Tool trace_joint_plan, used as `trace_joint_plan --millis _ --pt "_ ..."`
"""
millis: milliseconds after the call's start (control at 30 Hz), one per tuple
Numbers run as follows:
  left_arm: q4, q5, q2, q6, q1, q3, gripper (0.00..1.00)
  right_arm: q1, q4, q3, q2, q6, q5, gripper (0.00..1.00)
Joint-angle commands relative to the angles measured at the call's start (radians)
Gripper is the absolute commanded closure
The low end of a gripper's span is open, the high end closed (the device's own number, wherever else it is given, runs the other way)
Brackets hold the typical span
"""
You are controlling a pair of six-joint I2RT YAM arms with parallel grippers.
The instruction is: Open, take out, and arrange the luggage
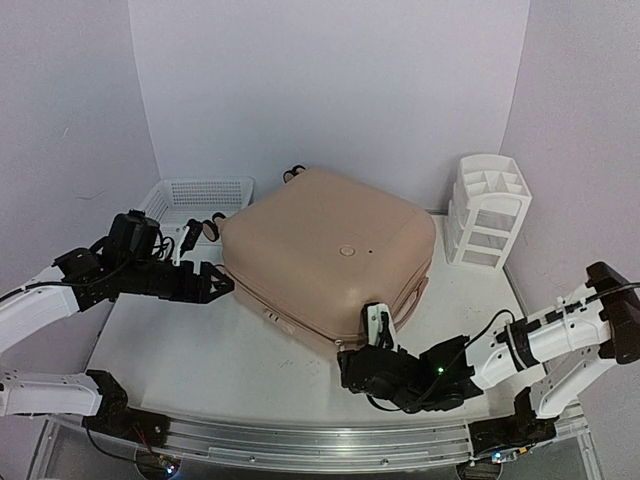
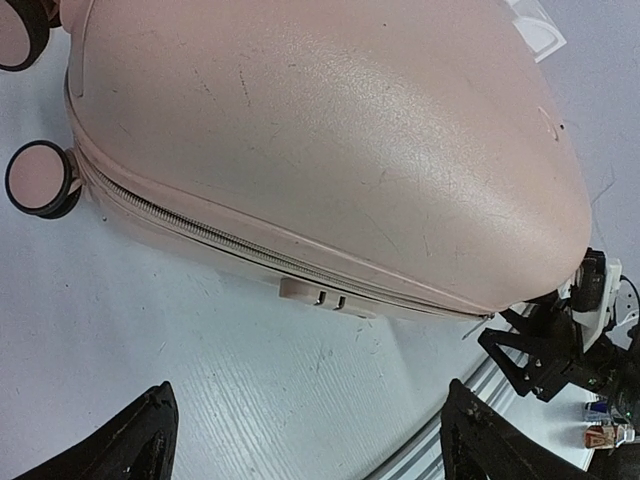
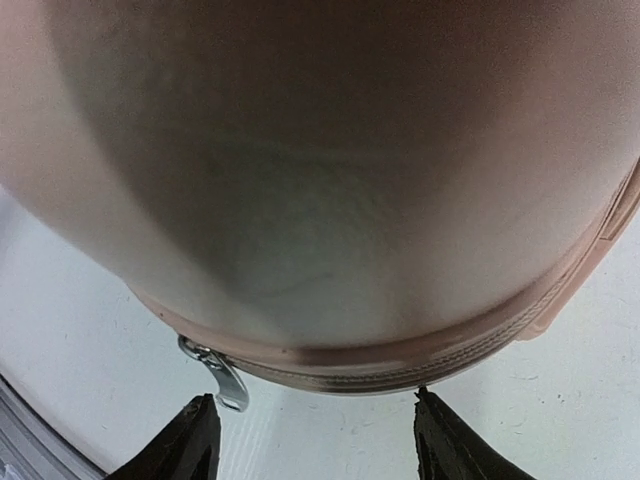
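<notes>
The silver zipper pull (image 1: 340, 345) (image 3: 225, 375) hangs by one finger rather than between both, so I will move my right gripper to the left in the top view and close on it.
The peach-pink luggage (image 1: 330, 255) lies flat and closed in the middle of the table, its wheels (image 1: 205, 228) at the left. In the left wrist view its shell (image 2: 330, 150), zipper seam and lock block (image 2: 318, 296) show. My left gripper (image 1: 205, 283) is open and empty, just left of the luggage's front-left side. My right gripper (image 1: 355, 368) is open at the luggage's near corner. In the right wrist view the silver zipper pull (image 3: 225, 375) hangs from the seam just above the left fingertip (image 3: 195, 435), untouched.
A white mesh basket (image 1: 200, 198) stands at the back left. A white drawer organizer (image 1: 487, 212) stands at the back right. White walls close in the back and sides. The table's metal front rail (image 1: 320, 445) runs along the near edge.
</notes>
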Motion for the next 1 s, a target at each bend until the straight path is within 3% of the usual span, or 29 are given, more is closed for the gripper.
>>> trace_joint_plan --millis 0,200,400,567,633,733,833,967 --pt "0.047 0.018 -0.016 -0.003 -0.002 -0.003 0.08 0.006 -0.019 0.071 0.042 0.088 0.090 0.34" --pt "0.048 0.026 -0.017 0.017 -0.002 -0.003 0.08 0.006 -0.139 0.172 0.131 0.193 0.122 0.33" --pt "0.050 0.027 -0.014 0.029 -0.003 -0.008 0.08 0.006 -0.261 0.219 0.191 0.382 0.187 0.44" --pt "0.055 0.021 -0.004 0.041 -0.002 -0.012 0.08 0.006 -0.267 0.297 0.260 0.359 0.188 0.45" --pt "0.057 0.020 0.001 0.046 -0.002 -0.013 0.08 0.006 -0.275 0.330 0.281 0.357 0.191 0.54" --pt "0.056 0.016 0.001 0.052 -0.003 -0.012 0.08 0.003 -0.285 0.334 0.282 0.365 0.204 0.81" --pt "0.056 0.015 0.002 0.057 -0.002 -0.012 0.08 -0.013 -0.293 0.330 0.271 0.348 0.180 1.00" --pt "0.056 0.017 0.004 0.059 -0.002 -0.012 0.08 -0.020 -0.298 0.311 0.240 0.276 0.149 1.00"
